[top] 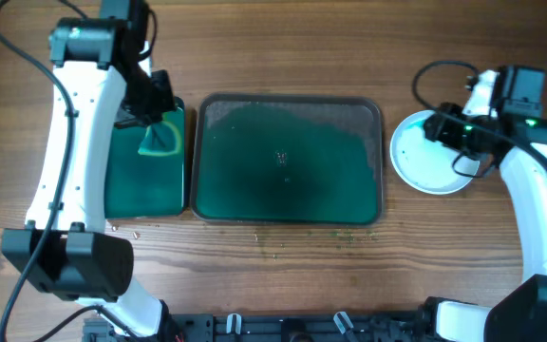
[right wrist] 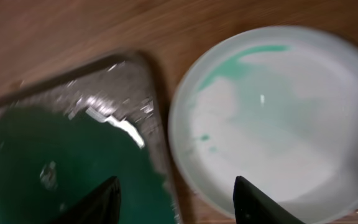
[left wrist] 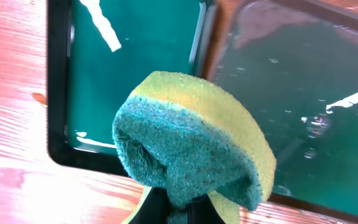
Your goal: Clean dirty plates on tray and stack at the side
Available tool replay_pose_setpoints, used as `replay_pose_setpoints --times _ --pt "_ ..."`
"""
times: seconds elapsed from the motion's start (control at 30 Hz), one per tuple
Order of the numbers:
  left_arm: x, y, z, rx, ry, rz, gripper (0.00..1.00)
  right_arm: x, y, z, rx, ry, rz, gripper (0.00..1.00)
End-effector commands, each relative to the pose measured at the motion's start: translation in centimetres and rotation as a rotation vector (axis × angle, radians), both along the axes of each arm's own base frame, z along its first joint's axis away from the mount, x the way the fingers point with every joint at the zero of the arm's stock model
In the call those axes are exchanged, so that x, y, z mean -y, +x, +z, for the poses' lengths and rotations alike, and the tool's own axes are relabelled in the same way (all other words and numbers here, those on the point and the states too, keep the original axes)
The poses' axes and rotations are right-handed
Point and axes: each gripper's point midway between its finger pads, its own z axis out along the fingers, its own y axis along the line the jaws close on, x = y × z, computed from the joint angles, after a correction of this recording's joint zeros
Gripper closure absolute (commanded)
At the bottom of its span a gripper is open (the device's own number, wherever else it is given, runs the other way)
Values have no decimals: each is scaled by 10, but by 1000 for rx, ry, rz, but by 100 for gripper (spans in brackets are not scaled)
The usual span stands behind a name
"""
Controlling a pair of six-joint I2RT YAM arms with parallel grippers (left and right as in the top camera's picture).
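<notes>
I will lower my left gripper toward the green liquid in the small bin (left wrist: 130,57) next and let go of the green-yellow sponge (left wrist: 191,143) there, because that liquid is right below my left gripper.
The large dark green tray (top: 288,161) lies mid-table with no plates on it, only wet green film. A pale plate (top: 430,152) with faint teal smears sits on the wood to the tray's right; I cannot tell whether others lie under it. My right gripper (top: 456,133) hovers over its left part, open and empty. The right wrist view shows the plate (right wrist: 278,112), the tray corner (right wrist: 55,162) and the spread fingers (right wrist: 176,202). My left gripper (left wrist: 179,211) is shut on a green-yellow sponge (left wrist: 191,143), held above the small bin (top: 145,176).
The narrow black-rimmed bin (left wrist: 135,62) holds green liquid and stands left of the tray, close against it. Small crumbs dot the wood (top: 283,237) in front of the tray. A black rail (top: 283,328) runs along the table's front edge.
</notes>
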Motion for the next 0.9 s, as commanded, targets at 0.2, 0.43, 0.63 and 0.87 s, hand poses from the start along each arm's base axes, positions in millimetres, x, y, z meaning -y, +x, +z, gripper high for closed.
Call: replay_pose_setpoints --times 0.2,0.43,0.63,0.87 --pt "-63 -5 -113 -58 14 43 87 -54 -5 3 5 13 214 34" --pt "-62 -8 -124 -59 12 45 41 -55 -7 5 13 -3 257 22" --pt "-60 -14 -56 -19 3 100 0 -55 -21 44 45 -11 260 0" --pt "-58 -17 -32 43 -3 99 0 -56 -71 141 209 -45 277 0"
